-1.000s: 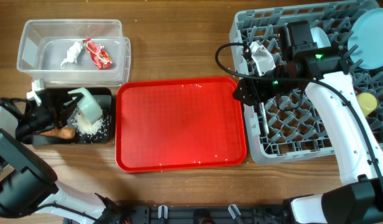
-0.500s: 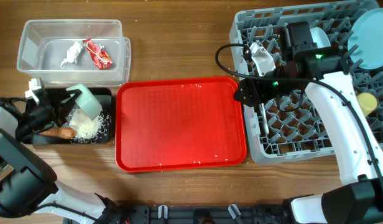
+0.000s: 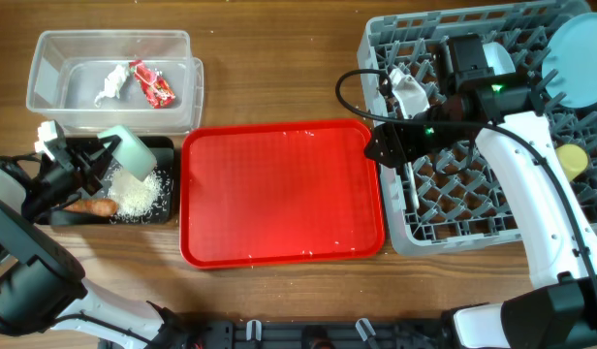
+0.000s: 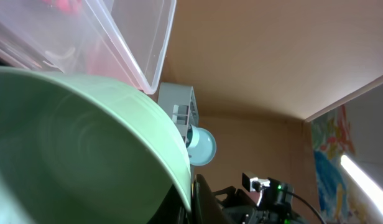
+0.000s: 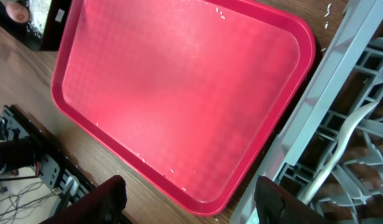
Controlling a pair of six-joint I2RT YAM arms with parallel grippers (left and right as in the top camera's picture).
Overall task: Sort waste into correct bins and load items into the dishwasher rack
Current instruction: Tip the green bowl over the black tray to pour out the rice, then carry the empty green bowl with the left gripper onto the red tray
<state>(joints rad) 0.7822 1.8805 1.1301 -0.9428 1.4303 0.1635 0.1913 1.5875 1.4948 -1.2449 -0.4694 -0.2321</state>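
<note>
The rice is in the black bin, so my left gripper should turn to level the bowl, carry it over the red tray and lower it to release.
My left gripper is shut on the rim of the pale green bowl, held tipped over the black tray-bin. The bowl's inside fills the lower left of the left wrist view. White rice crumbs and the brown sausage piece lie in the black bin. The clear tub holds the white napkin and red wrapper. My right gripper is open and empty at the left edge of the grey rack. The rack holds the blue plate, yellow cup and white spoon.
The red tray lies in the middle with a few rice grains on it; it also fills the right wrist view. A white piece sits in the rack's left part. The wooden table edge runs below the tray.
My left gripper has lifted the green bowl a little and drawn it up and left over the black bin. The right arm has not moved.
</note>
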